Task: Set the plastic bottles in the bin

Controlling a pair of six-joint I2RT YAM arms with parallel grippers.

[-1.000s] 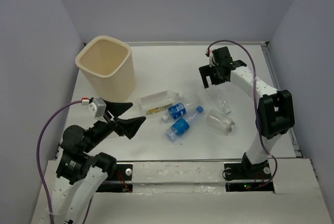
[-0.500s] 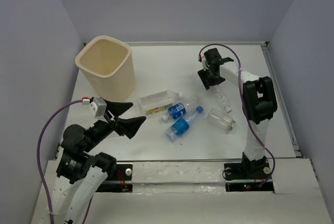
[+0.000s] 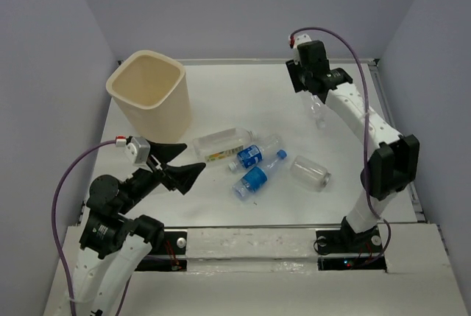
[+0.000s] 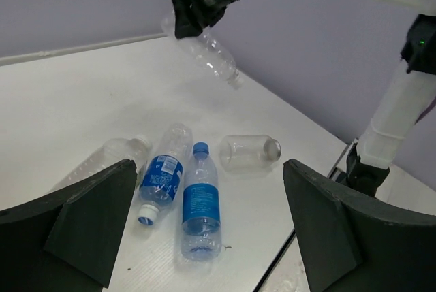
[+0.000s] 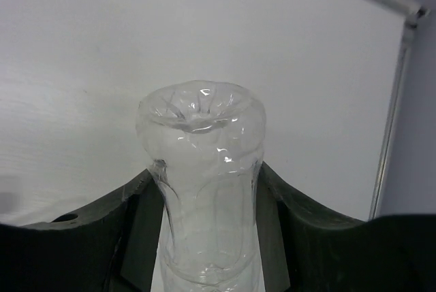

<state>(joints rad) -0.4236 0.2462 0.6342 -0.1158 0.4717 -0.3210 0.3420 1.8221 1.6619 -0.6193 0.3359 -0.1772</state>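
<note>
The bottle hangs clear of the tabletop, so the robot's right gripper will swing to the left in the top view next, over the opening of the cream bin, to release it.
My right gripper [image 3: 314, 92] is shut on an unlabelled clear plastic bottle [image 3: 318, 112] and holds it in the air above the far right of the table. In the right wrist view the bottle [image 5: 201, 163] stands between both fingers [image 5: 136, 237], its ribbed bottom towards the camera. Lying mid-table are a squarish labelled bottle [image 3: 221, 145], two blue-labelled bottles [image 3: 252, 156] [image 3: 255, 178] and a clear unlabelled one [image 3: 310, 171]. The cream bin [image 3: 158, 117] stands at the far left. My left gripper [image 3: 176, 166] hovers open and holds nothing, near the front left, with the blue bottles [image 4: 201, 200] beyond its fingers.
Grey walls close in the table on the left, the back and the right. A metal rail [image 3: 390, 121] runs along the right edge. The right arm's upright link [image 3: 383, 172] rises near the clear lying bottle. The table's front edge [image 3: 257, 229] lies just past the arm bases.
My right gripper shut on the clear bottle that lay at the right of the group and lifted it up and towards the far side. The left arm has not moved.
</note>
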